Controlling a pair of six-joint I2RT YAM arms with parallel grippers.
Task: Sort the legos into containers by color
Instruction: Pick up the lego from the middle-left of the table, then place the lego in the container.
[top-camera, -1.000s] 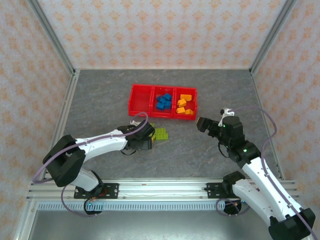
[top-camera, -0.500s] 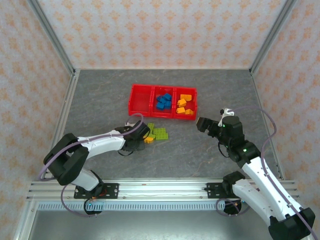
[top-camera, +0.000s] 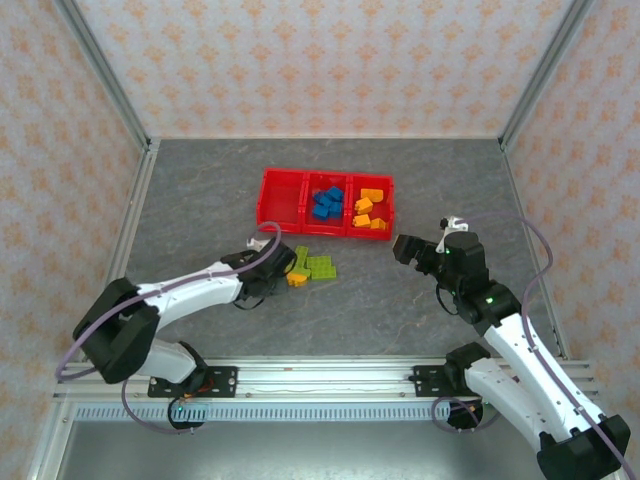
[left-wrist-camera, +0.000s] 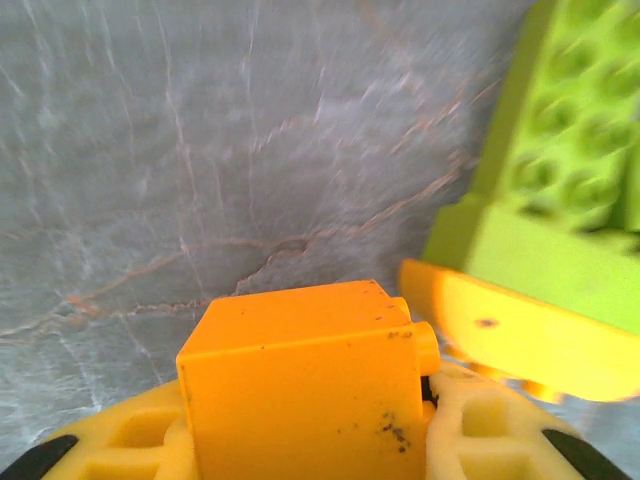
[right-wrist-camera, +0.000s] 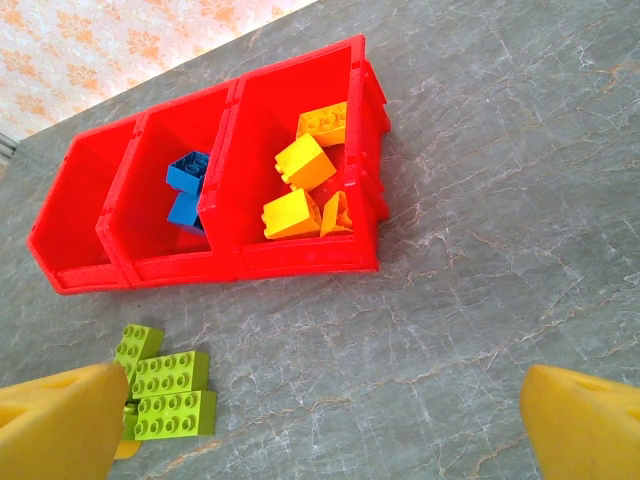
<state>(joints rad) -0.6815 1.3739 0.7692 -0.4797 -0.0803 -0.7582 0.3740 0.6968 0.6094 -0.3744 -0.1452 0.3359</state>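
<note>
I will lift the lego outward with my left gripper next, past the blue legos, and release it over the container with the matching orange legos.
My left gripper (left-wrist-camera: 308, 425) is shut on a small orange lego (left-wrist-camera: 300, 370), held between its yellow fingers (left-wrist-camera: 482, 430) just above the table. To the right of it a second orange lego (left-wrist-camera: 520, 330) lies tucked under a lime green lego (left-wrist-camera: 560, 170). From above, the left gripper (top-camera: 276, 266) is just left of the green legos (top-camera: 316, 266) and the loose orange lego (top-camera: 297, 280). The red tray (top-camera: 304, 227) holds blue legos (top-camera: 325, 203) in its middle container and orange legos (top-camera: 369, 208) in its right one. My right gripper (top-camera: 406, 248) stands open over bare table.
In the right wrist view the tray (right-wrist-camera: 300, 262) lies ahead and the green legos (right-wrist-camera: 170, 395) sit near the left fingertip (right-wrist-camera: 60, 425). The tray's left container (top-camera: 281, 200) holds nothing. Patterned walls and metal rails ring the grey table.
My left gripper has closed on the orange lego and drawn back a little to the left, uncovering the green pile. The right arm has stayed still.
</note>
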